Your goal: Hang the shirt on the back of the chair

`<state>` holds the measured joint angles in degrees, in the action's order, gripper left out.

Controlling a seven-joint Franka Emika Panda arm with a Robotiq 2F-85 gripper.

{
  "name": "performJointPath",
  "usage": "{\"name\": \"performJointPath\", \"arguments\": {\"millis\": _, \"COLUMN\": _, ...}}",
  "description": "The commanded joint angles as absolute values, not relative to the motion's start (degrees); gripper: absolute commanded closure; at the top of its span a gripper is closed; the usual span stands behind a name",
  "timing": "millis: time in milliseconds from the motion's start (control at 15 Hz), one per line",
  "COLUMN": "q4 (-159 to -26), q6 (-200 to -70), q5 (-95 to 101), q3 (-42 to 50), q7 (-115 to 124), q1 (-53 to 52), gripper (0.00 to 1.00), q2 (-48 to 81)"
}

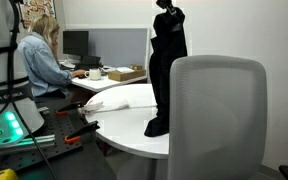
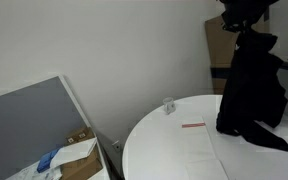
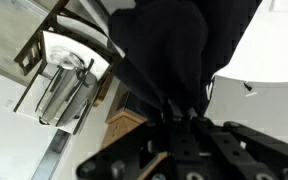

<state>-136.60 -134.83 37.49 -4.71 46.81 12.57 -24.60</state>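
Observation:
The shirt [image 1: 167, 70] still hangs over the table, so my gripper needs to carry its top over and past the chair back's top edge [image 1: 219, 58] and release it there.
A black shirt [image 1: 167, 70] hangs from my gripper [image 1: 167, 10], which is shut on its top. Its lower end rests on the round white table [image 1: 134, 135]. In an exterior view the shirt [image 2: 252, 85] hangs at the right, with the gripper [image 2: 246, 20] at the top edge. In the wrist view the shirt [image 3: 174, 50] fills the middle and bunches between the fingers [image 3: 179, 112]. The grey chair back [image 1: 218, 115] stands in front of the table, to the right of the shirt and apart from it.
A person [image 1: 42, 60] sits at a desk with monitors [image 1: 76, 45] and a cardboard box [image 1: 126, 73] at the back. A small white mug [image 2: 169, 105] and a white towel with red stripes [image 2: 193, 125] lie on the table. A grey partition [image 2: 29, 125] stands beside a box [image 2: 79, 145].

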Motion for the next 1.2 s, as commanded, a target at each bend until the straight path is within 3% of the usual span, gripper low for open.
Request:
{"name": "performJointPath", "arguments": {"millis": 0, "q4": -124.51, "q6": -131.33, "q5": 36.77, "q3": -1.85, "q7": 38.56, "q1": 13.09, "gripper": 0.99, "q2": -16.64}}
{"name": "performJointPath", "arguments": {"millis": 400, "q4": -109.75, "q6": -131.15, "q5": 34.71, "q3": 6.13, "q7": 23.7, "q1": 14.49, "gripper": 0.99, "q2": -7.49}}
{"name": "performJointPath", "arguments": {"millis": 1067, "q4": -95.97, "q6": -131.06, "q5": 29.56, "q3": 18.67, "q7": 16.16, "q1": 21.46, "gripper": 0.99, "q2": -1.34}}
{"name": "performJointPath", "arguments": {"millis": 1133, "q4": -95.05, "q6": -130.76, "q5": 29.33, "q3": 19.4, "q7": 16.77, "q1": 21.99, "gripper": 0.71, "q2": -0.06}}
